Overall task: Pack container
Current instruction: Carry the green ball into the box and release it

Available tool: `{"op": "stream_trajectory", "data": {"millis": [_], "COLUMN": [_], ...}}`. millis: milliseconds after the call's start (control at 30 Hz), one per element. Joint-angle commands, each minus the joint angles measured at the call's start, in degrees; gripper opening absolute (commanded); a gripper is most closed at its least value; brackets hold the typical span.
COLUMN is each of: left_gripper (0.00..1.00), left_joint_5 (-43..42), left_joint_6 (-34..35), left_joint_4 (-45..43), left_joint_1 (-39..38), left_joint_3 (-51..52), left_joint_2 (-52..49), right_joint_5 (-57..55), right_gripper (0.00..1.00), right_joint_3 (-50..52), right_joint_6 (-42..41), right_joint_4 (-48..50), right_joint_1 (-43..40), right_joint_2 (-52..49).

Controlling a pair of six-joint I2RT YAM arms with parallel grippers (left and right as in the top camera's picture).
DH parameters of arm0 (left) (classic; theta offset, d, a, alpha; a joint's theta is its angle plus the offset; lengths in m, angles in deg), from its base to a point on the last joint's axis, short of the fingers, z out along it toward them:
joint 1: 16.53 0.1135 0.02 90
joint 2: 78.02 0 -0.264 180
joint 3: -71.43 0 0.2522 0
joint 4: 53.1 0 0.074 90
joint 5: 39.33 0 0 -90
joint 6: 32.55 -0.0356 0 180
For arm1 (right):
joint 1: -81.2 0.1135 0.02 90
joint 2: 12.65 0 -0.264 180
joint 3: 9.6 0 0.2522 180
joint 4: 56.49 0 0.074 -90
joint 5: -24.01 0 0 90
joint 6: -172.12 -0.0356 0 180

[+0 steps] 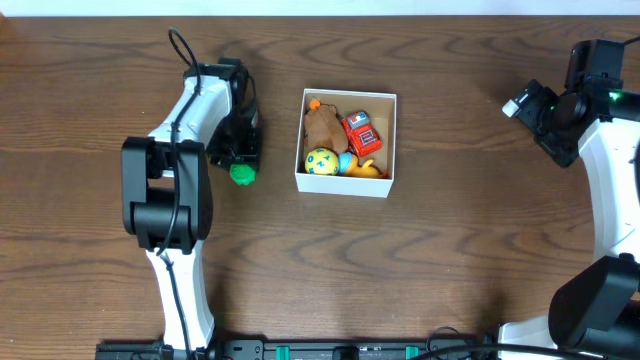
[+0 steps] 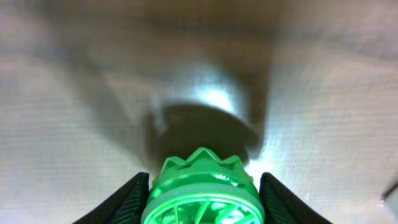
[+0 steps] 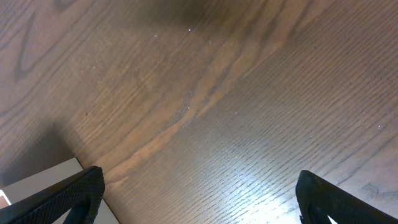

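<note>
My left gripper lifts the green toy next and swings it toward the box, over the orange toy beside the red toy.
The container [image 1: 340, 184] is a white square box with a tan inside, at the table's middle. It holds a brown plush toy [image 1: 322, 127], a red toy [image 1: 361, 133], a yellow spotted ball [image 1: 320, 161] and an orange toy [image 1: 366, 168]. My left gripper [image 1: 238, 160] is left of the box, low over the table, shut on a green ribbed toy [image 1: 241, 173]. In the left wrist view the green toy [image 2: 202, 196] fills the gap between the two fingers [image 2: 204, 178]. My right gripper [image 1: 530, 106] is far right, open and empty [image 3: 199, 183].
The wooden table [image 1: 420, 260] runs around the box. A white corner [image 3: 37, 183] shows at the lower left of the right wrist view; I cannot tell what it is. The arm bases stand at the front left and front right.
</note>
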Motion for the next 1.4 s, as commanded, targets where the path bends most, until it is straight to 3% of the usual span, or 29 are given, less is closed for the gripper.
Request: {"op": "stream_trajectory", "data": {"millis": [0,133,267,533,767,933,1133,1267,1367], "left_gripper": [0.50,0.42,0.42,0.42,0.42,0.43,0.93,1.00,0.98], "left_joint_5": [0.1,0.0,-0.9,-4.3,3.7,3.7,3.8,3.8,3.8], "left_joint_6": [0.0,0.0,0.3,0.2,0.0,0.0,0.0,0.0,0.0], "left_joint_4": [3.2,8.7,11.8,1.6,-4.4,-3.8,-3.3,-1.2,0.8], "left_joint_1": [0.3,-0.2,-2.7,-16.0,-26.3,-29.3,-29.3,-28.0,-26.4], "left_joint_3": [-4.7,-11.4,-17.4,-18.3,-17.2,-17.2,-17.6,-18.1,-18.1], "left_joint_2": [1.9,4.8,8.8,14.7,9.9,4.8,5.3,9.4,13.5], "right_joint_5": [0.2,0.2,0.2,0.2,0.2,0.2,0.2,0.2,0.2], "right_gripper": [0.99,0.99,0.99,0.99,0.99,0.99,0.99,0.99,0.99], "right_joint_3": [-0.5,-0.5,-0.5,-0.5,-0.5,-0.5,-0.5,-0.5,-0.5], "right_joint_6": [0.0,0.0,0.0,0.0,0.0,0.0,0.0,0.0,0.0], "right_joint_4": [0.0,0.0,0.0,0.0,0.0,0.0,0.0,0.0,0.0], "right_joint_1": [-0.6,-0.5,-0.5,-0.6,-0.5,-0.6,-0.5,-0.5,-0.6], "right_joint_2": [0.5,0.5,0.5,0.5,0.5,0.5,0.5,0.5,0.5]}}
